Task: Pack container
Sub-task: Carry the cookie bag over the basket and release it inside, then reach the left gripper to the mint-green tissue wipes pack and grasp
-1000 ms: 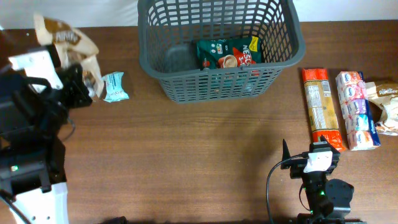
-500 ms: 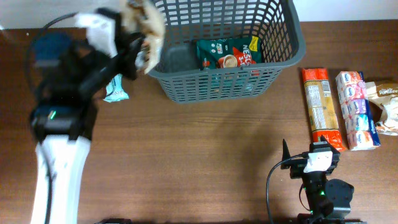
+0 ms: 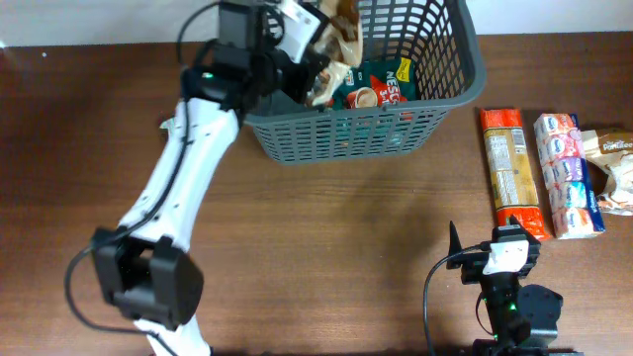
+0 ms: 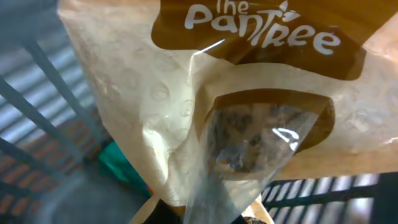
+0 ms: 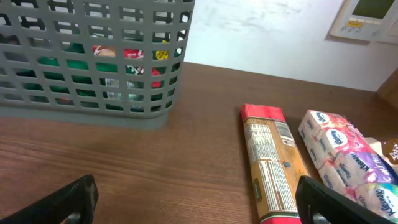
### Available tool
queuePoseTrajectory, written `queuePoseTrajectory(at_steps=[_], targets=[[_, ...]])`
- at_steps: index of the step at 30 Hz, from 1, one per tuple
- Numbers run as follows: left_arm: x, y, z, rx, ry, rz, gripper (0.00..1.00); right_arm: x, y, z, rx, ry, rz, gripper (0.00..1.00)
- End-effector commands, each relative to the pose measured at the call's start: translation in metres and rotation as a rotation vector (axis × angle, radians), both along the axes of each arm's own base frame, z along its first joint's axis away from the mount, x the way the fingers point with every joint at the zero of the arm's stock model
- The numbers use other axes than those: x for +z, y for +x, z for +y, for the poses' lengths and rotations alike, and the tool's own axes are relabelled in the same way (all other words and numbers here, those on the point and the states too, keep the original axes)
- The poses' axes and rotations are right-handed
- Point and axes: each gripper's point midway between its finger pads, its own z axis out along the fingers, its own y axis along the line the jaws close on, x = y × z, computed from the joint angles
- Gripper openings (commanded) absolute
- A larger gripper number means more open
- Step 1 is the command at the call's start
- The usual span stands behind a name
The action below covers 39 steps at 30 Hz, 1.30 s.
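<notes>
My left gripper still has the Pantree packet point(image 3: 334, 35) hanging above the basket's inside, so next it needs to lower it beside the green Nescafe packet and open.
The dark grey slotted basket point(image 3: 450, 74) stands at the back middle of the table, with a green Nescafe packet point(image 3: 378, 87) inside. My left gripper point(image 3: 309, 61) reaches over the basket's left rim, shut on a beige and brown Pantree snack packet point(image 3: 334, 35) held above the basket's inside. That packet point(image 4: 236, 124) fills the left wrist view, with the basket lattice point(image 4: 37, 74) behind it. My right gripper point(image 3: 502, 259) rests open and empty near the front edge. In the right wrist view the basket point(image 5: 93, 62) stands far left.
Right of the basket lie a long orange packet point(image 3: 511, 173), a tissue pack point(image 3: 567, 176) and another Pantree packet point(image 3: 615, 163). The orange packet point(image 5: 273, 162) and the tissue pack point(image 5: 342, 155) also show in the right wrist view. My left arm spans the table's left half.
My left arm has swung right with the Pantree packet, from the far left of the table to over the basket's left rim. The right arm has not moved.
</notes>
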Motion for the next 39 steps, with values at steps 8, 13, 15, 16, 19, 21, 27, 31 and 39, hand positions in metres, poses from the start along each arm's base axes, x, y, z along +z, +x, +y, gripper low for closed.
queuePoseTrajectory(at_steps=[8, 13, 15, 16, 19, 21, 27, 31, 39], targets=[[-0.047, 0.018, -0.001, 0.031, 0.085, 0.045, 0.13, -0.003, 0.0, 0.003, 0.01, 0.013, 0.004, 0.99], [-0.037, 0.02, 0.003, 0.053, 0.099, 0.033, 0.57, -0.003, 0.0, 0.003, 0.01, 0.013, 0.004, 0.99], [-0.021, 0.022, 0.011, 0.092, 0.126, 0.015, 0.61, -0.003, 0.0, 0.003, 0.01, 0.013, 0.004, 0.99], [-0.008, 0.023, 0.016, 0.115, 0.139, -0.002, 0.61, -0.003, 0.0, 0.003, 0.01, 0.013, 0.004, 0.99], [0.042, 0.023, 0.031, 0.186, 0.167, -0.072, 0.61, -0.003, 0.0, 0.003, 0.01, 0.013, 0.004, 0.99], [0.089, 0.014, 0.045, 0.247, 0.183, -0.134, 0.61, -0.003, 0.0, 0.003, 0.01, 0.013, 0.004, 0.99], [0.163, -0.025, 0.1, 0.443, 0.247, -0.197, 0.62, -0.003, 0.0, 0.003, 0.01, 0.013, 0.004, 0.99], [0.169, -0.051, 0.152, 0.623, 0.302, -0.132, 0.7, -0.003, 0.0, 0.003, 0.01, 0.013, 0.004, 0.99], [0.148, -0.088, 0.247, 0.819, 0.421, 0.035, 0.74, -0.003, 0.0, 0.003, 0.01, 0.013, 0.004, 0.99]])
